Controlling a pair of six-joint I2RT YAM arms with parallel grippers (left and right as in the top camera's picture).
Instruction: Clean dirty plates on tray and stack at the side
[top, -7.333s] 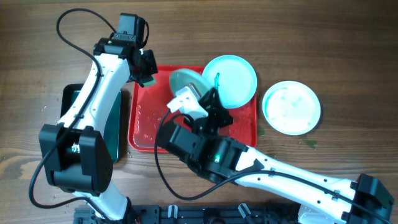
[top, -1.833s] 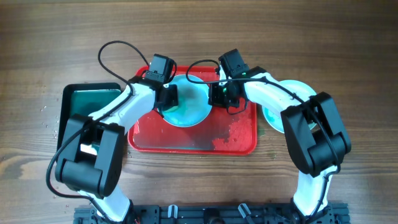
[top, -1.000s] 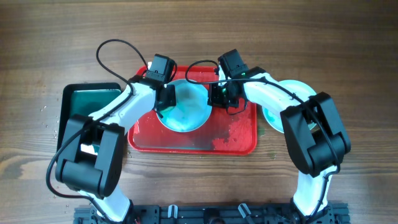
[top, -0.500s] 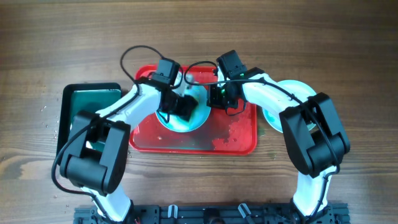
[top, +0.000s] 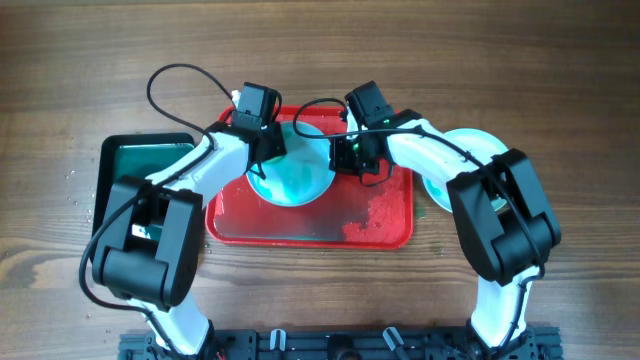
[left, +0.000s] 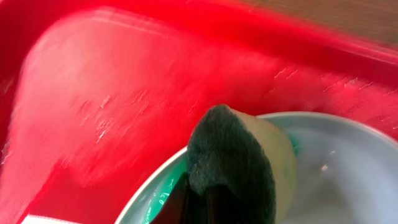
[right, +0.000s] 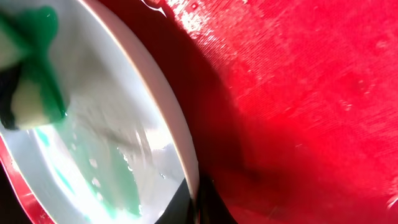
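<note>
The stacked plates are to the right of my right gripper in the overhead view, so I will lift the plate, carry it over them, lower it and let go.
The red tray (top: 380, 215) lies in the middle of the table. A pale turquoise plate (top: 295, 175) with a teal smear sits in its upper left part. My left gripper (top: 264, 152) is shut on a dark green and yellow sponge (left: 239, 158) and presses it on the plate's upper left edge (left: 348, 155). My right gripper (top: 345, 155) is shut on the plate's right rim (right: 186, 155). The right wrist view shows the sponge (right: 25, 81) and a wet green smear (right: 99, 180) on the plate. Other plates (top: 470, 145) lie stacked right of the tray, mostly hidden by my right arm.
A black basin with a green inside (top: 135, 165) stands left of the tray, partly under my left arm. The tray's floor (right: 311, 93) is wet. Cables loop above both wrists.
My left gripper has drawn the sponge back from the plate's middle to its upper left edge. My right gripper has put the earlier plate away on the stack and now grips the next one by its rim.
</note>
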